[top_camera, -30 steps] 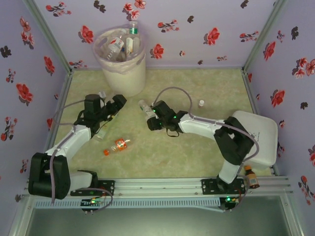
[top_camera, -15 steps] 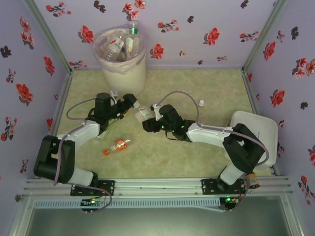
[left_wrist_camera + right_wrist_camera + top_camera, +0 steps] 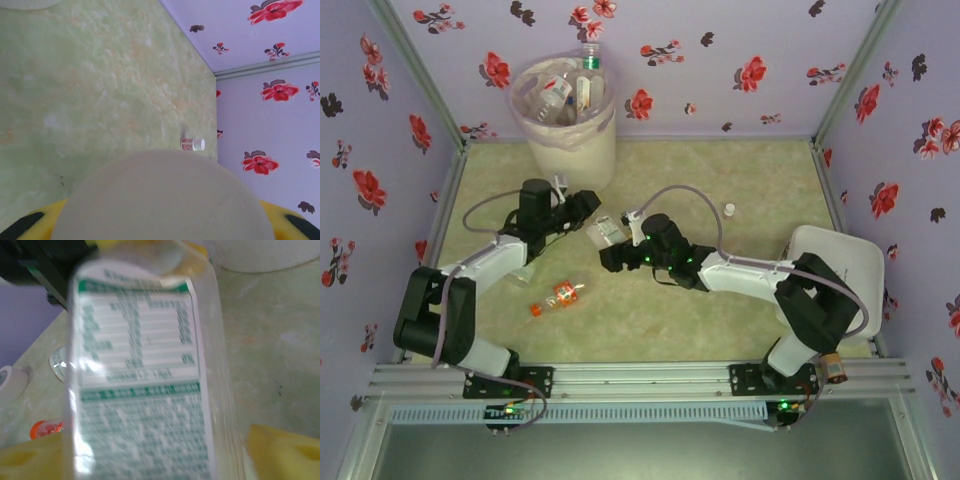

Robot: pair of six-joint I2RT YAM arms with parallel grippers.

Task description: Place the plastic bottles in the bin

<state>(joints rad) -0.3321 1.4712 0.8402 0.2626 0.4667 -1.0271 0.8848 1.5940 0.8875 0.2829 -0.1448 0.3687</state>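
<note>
The bottle goes up and outward in my left gripper over the bin's opening [image 3: 562,92] next, as that lies outward. It is then released where other bottles already sit.
A clear bottle with a green-and-white label [image 3: 605,232] [image 3: 140,390] hangs between my two grippers above the middle of the floor. My left gripper [image 3: 584,210] [image 3: 160,225] is shut on its far end, and the bottle's pale round end [image 3: 160,200] blocks the space between its yellow pads. My right gripper [image 3: 614,256] [image 3: 155,460] stands open around the bottle's other end, with its right pad [image 3: 285,450] clear of the plastic. The bin [image 3: 565,120] stands at the back left with several bottles [image 3: 565,92] inside. An orange-capped bottle [image 3: 558,294] lies on the floor near the left arm.
A small white-capped bottle [image 3: 729,209] [image 3: 193,144] stands at mid right. A brown bottle [image 3: 830,362] sits by the right arm's base, beside a white pad [image 3: 850,275]. The cage walls close in on three sides.
My left gripper has reached the bottle and shut on its end. My right gripper, which held the bottle before, has opened its jaws and shifted slightly left.
</note>
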